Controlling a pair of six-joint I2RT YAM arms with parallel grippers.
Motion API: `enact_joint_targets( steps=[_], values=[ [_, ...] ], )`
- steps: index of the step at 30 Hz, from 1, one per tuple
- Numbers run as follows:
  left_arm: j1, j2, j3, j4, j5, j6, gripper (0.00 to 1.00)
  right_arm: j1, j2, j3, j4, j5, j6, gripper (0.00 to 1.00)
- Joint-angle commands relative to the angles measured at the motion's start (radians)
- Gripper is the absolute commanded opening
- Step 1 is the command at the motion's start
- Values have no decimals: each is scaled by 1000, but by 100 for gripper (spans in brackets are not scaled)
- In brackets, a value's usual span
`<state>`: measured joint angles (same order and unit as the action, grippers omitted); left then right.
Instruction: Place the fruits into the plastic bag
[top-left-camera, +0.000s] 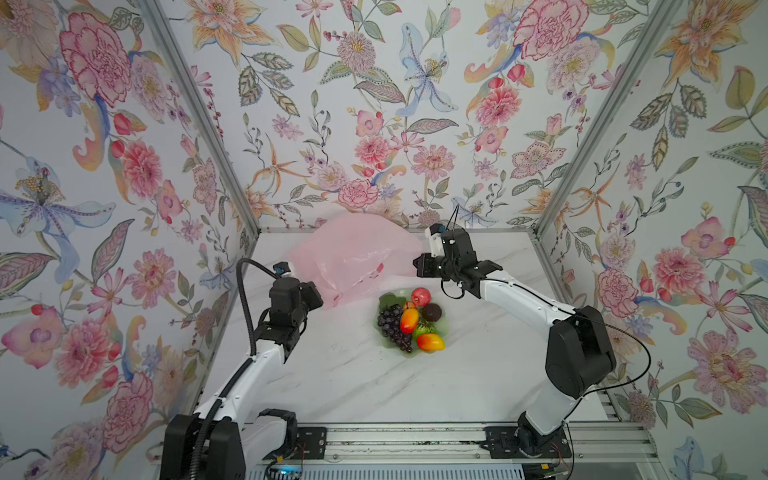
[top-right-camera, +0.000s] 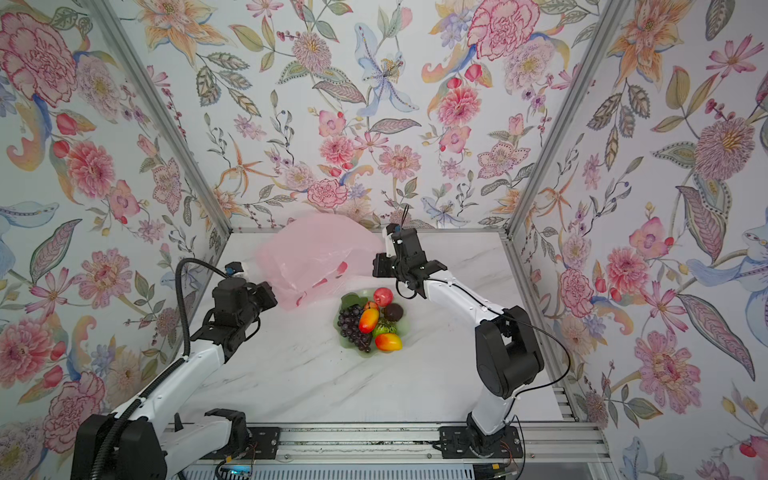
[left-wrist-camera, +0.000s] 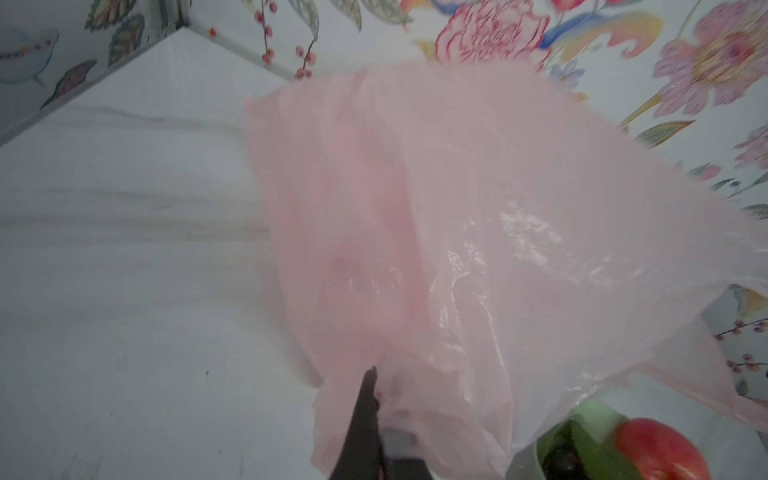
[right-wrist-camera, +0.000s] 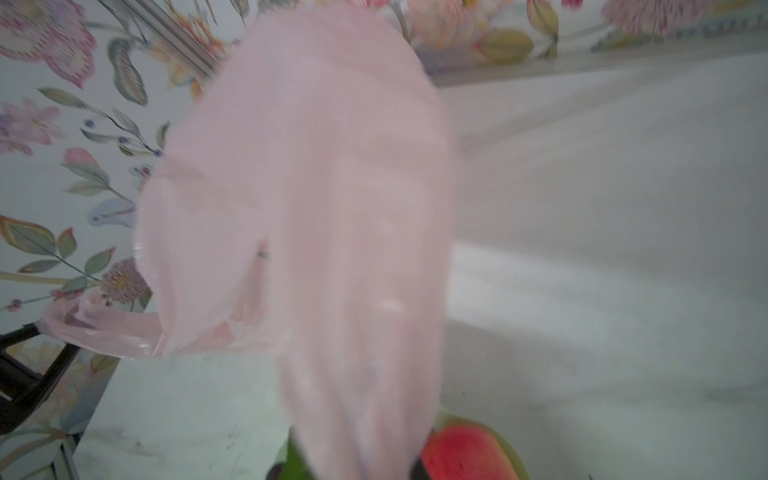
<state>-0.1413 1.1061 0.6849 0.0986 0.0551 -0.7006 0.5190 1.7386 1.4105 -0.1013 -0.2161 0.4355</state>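
My right gripper sways toward my left gripper and away from it next, then releases the bag's pinched edge (top-left-camera: 412, 257) (right-wrist-camera: 368, 440) beyond the dish, since film hangs bunched there.
The pale pink plastic bag (top-left-camera: 353, 253) (top-right-camera: 316, 249) hangs lifted over the back of the table, stretched between both grippers. My left gripper (top-left-camera: 323, 298) (left-wrist-camera: 382, 409) is shut on the bag's near left edge, where a dark finger (left-wrist-camera: 363, 419) pinches the film. My right gripper (top-left-camera: 416, 266) (top-right-camera: 375, 266) is shut on the bag's right edge. In the right wrist view the bag (right-wrist-camera: 311, 208) covers the jaws. The fruits lie in the dish in front of the bag: grape bunch (top-left-camera: 390, 326), red apple (top-left-camera: 421, 297) (left-wrist-camera: 660, 451) (right-wrist-camera: 465, 453), two mangoes (top-left-camera: 409, 321) (top-left-camera: 430, 342), a dark brown one (top-left-camera: 432, 311) and a green one (top-left-camera: 423, 329).
The pale green scalloped dish (top-left-camera: 445, 327) (top-right-camera: 407, 328) stands mid-table on the white marble top (top-left-camera: 332, 374). Floral walls close in the back and both sides. A metal rail (top-left-camera: 395, 436) runs along the front edge, with both arm bases on it.
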Motion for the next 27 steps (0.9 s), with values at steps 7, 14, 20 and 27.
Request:
enact_joint_targets(
  steps=[7, 14, 20, 27],
  values=[
    [-7, -134, -63, 1, -39, -169, 0, -61, 133, 99, 139, -190, 81, 0],
    [-21, -241, -57, -111, -91, -170, 0, -77, 156, 52, 192, -260, 143, 0],
    [-6, -198, 6, -190, -15, -112, 0, -31, 146, 116, 46, -243, 28, 0],
    [-7, -190, -24, -115, 61, -145, 0, -80, 195, 221, -135, -251, -18, 27]
  ],
)
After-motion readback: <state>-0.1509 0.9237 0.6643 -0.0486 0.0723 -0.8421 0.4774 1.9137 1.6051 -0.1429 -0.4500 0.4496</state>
